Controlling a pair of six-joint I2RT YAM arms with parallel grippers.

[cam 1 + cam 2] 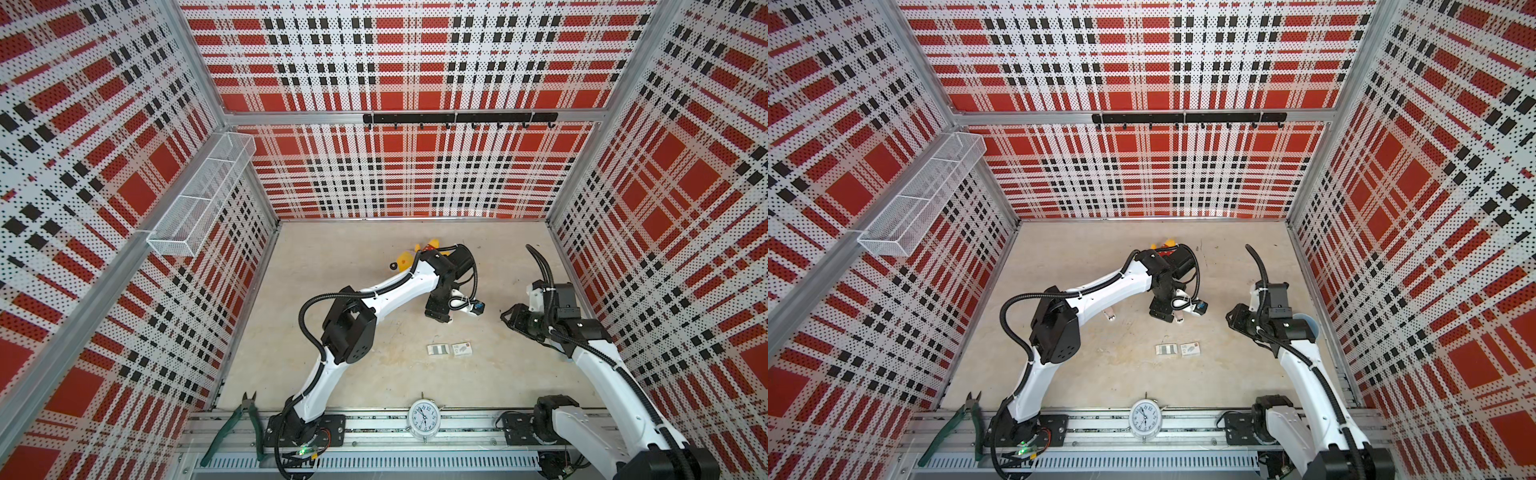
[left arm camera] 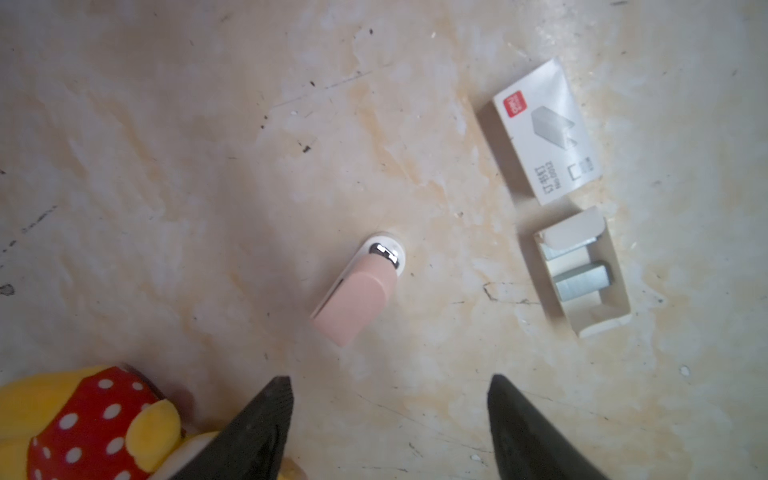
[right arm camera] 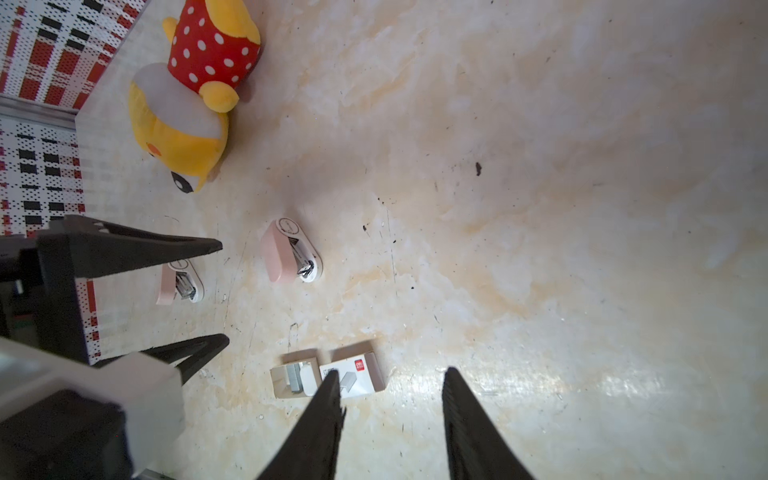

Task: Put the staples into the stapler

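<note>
The stapler's pink handle (image 2: 357,298) lies below and ahead of the open fingers, so next my left gripper will lower and advance over the handle.
Two small pink-and-white staplers lie on the table, one (image 3: 286,253) out in the open and one (image 3: 178,282) under my left gripper's fingers (image 3: 195,245). In the left wrist view a stapler (image 2: 357,291) lies just ahead of my left gripper (image 2: 390,386), which is open and empty. The staples (image 2: 582,280), silvery strips, sit in an open white cardboard tray (image 2: 615,307) beside the printed box sleeve (image 2: 544,133). My right gripper (image 3: 390,374) is open and empty, hovering short of the tray (image 1: 438,349) and apart from it.
A yellow plush toy in a red dotted shirt (image 3: 187,95) lies behind the staplers near the back. A white alarm clock (image 1: 422,417) and green pliers (image 1: 237,428) rest on the front rail. A wire basket (image 1: 199,195) hangs on the left wall.
</note>
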